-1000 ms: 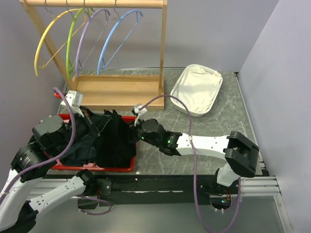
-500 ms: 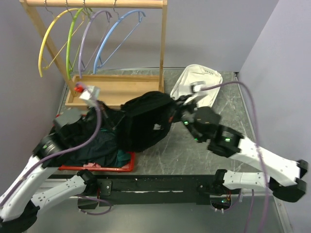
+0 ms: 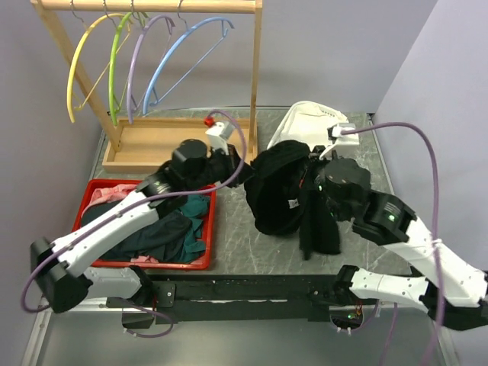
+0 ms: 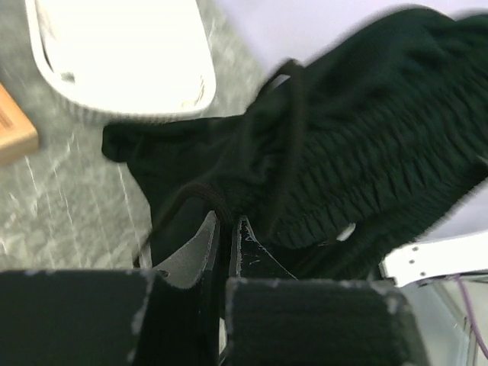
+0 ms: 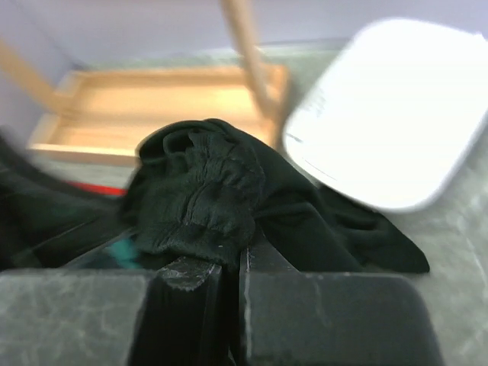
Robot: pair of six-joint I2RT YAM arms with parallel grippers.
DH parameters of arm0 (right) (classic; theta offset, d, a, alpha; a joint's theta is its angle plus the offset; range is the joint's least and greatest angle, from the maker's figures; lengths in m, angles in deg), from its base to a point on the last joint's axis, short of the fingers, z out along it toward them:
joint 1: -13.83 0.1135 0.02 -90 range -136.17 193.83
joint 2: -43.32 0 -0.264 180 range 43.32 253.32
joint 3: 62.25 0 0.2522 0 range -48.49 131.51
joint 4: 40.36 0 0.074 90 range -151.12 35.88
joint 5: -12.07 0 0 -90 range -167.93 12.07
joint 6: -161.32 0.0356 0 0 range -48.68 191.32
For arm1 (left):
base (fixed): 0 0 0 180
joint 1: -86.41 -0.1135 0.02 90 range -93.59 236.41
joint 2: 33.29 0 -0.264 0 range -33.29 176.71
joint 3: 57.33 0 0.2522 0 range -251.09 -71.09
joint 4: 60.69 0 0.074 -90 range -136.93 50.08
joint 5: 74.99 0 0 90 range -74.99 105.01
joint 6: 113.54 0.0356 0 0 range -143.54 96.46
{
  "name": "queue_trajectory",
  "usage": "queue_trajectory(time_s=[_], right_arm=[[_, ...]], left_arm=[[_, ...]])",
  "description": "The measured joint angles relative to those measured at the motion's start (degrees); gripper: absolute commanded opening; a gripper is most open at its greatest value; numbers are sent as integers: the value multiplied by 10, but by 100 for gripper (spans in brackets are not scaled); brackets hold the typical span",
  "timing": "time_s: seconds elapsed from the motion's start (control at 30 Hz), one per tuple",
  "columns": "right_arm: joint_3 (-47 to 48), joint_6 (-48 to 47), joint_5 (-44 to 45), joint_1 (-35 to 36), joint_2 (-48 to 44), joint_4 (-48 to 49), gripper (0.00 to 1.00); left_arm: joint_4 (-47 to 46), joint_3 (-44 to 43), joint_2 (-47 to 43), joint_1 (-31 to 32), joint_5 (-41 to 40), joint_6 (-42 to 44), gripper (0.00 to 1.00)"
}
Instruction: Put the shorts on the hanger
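Note:
The shorts hang bunched in the air, so my right gripper needs to lower the waistband to the bare table (image 3: 348, 235) (image 5: 448, 242) beside the white basket and release it.
The black shorts (image 3: 276, 192) hang bunched over the table between both grippers, one part drooping to the table (image 3: 320, 232). My left gripper (image 3: 242, 169) is shut on their left edge; in the left wrist view its fingertips (image 4: 226, 227) pinch black fabric beside a drawstring, with the gathered waistband (image 4: 381, 145) beyond. My right gripper (image 3: 309, 181) is shut on the shorts from the right; the right wrist view shows its jaws (image 5: 231, 263) closed on the ruffled waistband (image 5: 202, 200). The light blue hanger (image 3: 183, 55) hangs rightmost on the wooden rack, well behind and left of the shorts.
The wooden rack (image 3: 255, 84) also carries yellow, green and lilac hangers (image 3: 136, 69). Its base tray (image 3: 145, 141) sits behind the red bin (image 3: 137, 263), which holds teal and pink garments. A white basket (image 3: 305, 120) stands at the back right, just behind the shorts.
The shorts have come up out of the red bin and moved right over the table. The right gripper closed on them, and the left arm stretched rightward with them.

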Motion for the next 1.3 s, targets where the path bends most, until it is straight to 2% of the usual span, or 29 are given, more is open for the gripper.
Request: queue_trajectory(time_s=[0.03,0.13,0.17,0.2,0.23,0.37,0.53,0.73,0.9,0.93,1.13,1.3], right_arm=[[-22,6,-15,-28,-2,1,0],[-112,17,-66,-136,-6,11,0],[-142,21,-86,-167,-4,14,0],[-170,24,-108,-200,0,17,0],[-195,27,-131,-227,6,21,0],[-271,41,-205,-301,30,58,0],[-331,55,-271,-334,54,106,5],[-342,64,-295,-339,57,140,7],[-346,68,-301,-340,56,151,8],[-346,68,-301,-340,56,152,8],[-359,68,-301,-340,45,155,9],[-365,68,-300,-340,38,155,9]], left_arm=[[0,1,11,3,0,0,9],[2,8,53,11,-5,4,20],[4,9,70,14,-9,7,34],[5,9,85,17,-15,9,41],[10,9,102,21,-29,9,56],[35,20,149,53,-94,-4,76],[78,59,155,130,-191,-54,75],[78,78,187,212,-270,-173,62],[60,70,266,240,-298,-264,47],[58,67,278,240,-305,-281,42],[56,40,314,238,-362,-372,44],[8,63,305,238,-381,-396,47]])
